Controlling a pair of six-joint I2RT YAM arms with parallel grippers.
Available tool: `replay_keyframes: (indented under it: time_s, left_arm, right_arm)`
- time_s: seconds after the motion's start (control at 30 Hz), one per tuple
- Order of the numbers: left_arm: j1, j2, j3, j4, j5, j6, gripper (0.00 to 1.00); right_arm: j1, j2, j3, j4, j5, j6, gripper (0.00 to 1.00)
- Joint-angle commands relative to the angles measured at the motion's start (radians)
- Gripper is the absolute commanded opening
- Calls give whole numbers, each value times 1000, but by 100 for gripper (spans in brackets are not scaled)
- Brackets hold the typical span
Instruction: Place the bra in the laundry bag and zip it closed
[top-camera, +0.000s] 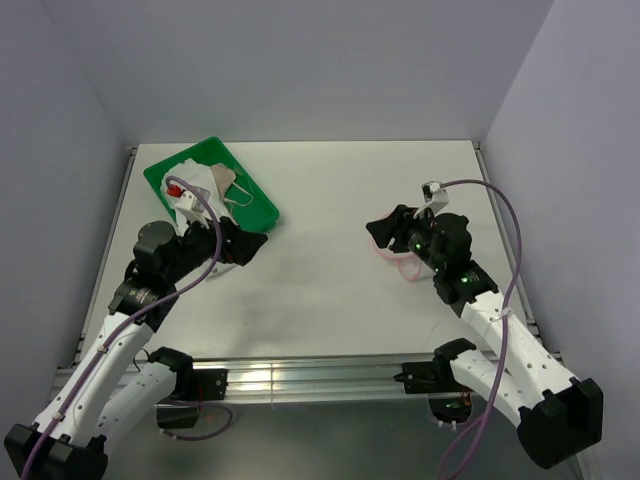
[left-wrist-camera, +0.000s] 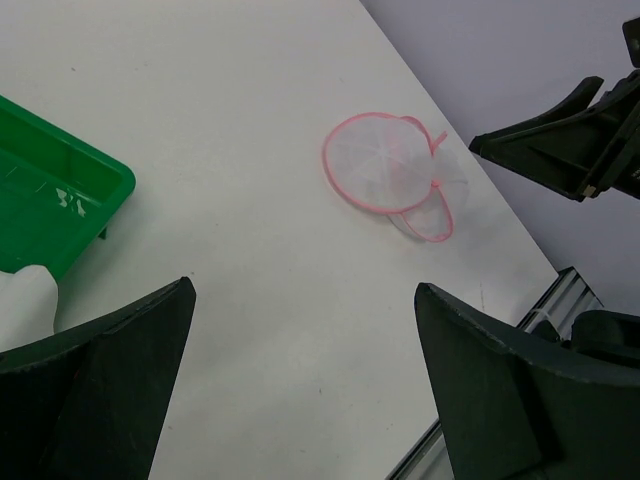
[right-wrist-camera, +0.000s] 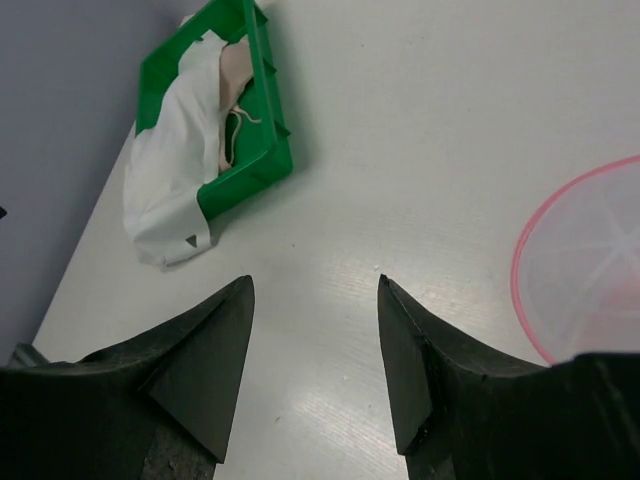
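My right gripper will move down toward the edge of the bag's pink rim (top-camera: 405, 265), on the side of the bag that is toward the tray.
The bra (top-camera: 213, 185) lies in the green tray (top-camera: 262, 203) at the back left, peach and whitish fabric with thin straps. In the right wrist view the bra (right-wrist-camera: 232, 78) sits in the tray and whitish fabric (right-wrist-camera: 165, 190) hangs over the tray's near corner onto the table. The laundry bag (left-wrist-camera: 385, 165), round white mesh with pink edging, lies flat on the table at the right, partly open. In the top view only its pink rim (top-camera: 405, 265) shows under my right gripper (top-camera: 380, 228). My right gripper (right-wrist-camera: 315, 282) is open and empty, just left of the bag (right-wrist-camera: 590, 270). My left gripper (top-camera: 258, 243) is open and empty beside the tray; it also shows in its wrist view (left-wrist-camera: 303, 290).
The green tray (left-wrist-camera: 60, 200) stands near the left wall. Grey walls close in the table on the left, back and right. A metal rail (top-camera: 310, 378) runs along the near edge, with both arm bases on it.
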Motion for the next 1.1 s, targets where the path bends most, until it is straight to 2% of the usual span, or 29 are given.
replay_keyframes:
  time_s: [0.0, 0.23, 0.33, 0.43, 0.47, 0.6, 0.7, 0.8, 0.87, 0.97, 1.07]
  left_arm:
    - [6, -8, 43, 20, 22, 4, 99]
    - [6, -4, 46, 7, 47, 14, 99]
    - [6, -12, 43, -2, -14, 10, 99]
    - [6, 2, 55, -65, -219, -19, 99]
    - [6, 20, 72, -120, -344, -35, 99]
    - [6, 71, 100, -206, -499, -41, 99]
    - [6, 102, 110, -232, -551, -59, 93]
    - [6, 117, 106, -193, -502, -98, 89]
    - [8, 120, 75, -149, -429, -139, 88]
    - [6, 122, 52, -91, -340, -170, 87]
    - [5, 108, 55, -62, -221, -138, 86]
  right_arm:
    - [36, 21, 68, -69, 139, -63, 60]
    - [111, 93, 131, -155, 240, -98, 60]
    - [140, 95, 138, -152, 264, -98, 60]
    - [160, 92, 137, -140, 253, -92, 60]
    - [166, 89, 131, -131, 247, -92, 60]
    - [182, 81, 89, -80, 224, -79, 60]
    - [191, 83, 79, -60, 166, -74, 60]
    - [200, 95, 74, -75, 242, -86, 60]
    - [200, 136, 95, -112, 344, -94, 60]
    - [200, 259, 154, -184, 406, -117, 50]
    - [199, 394, 210, -250, 471, -134, 49]
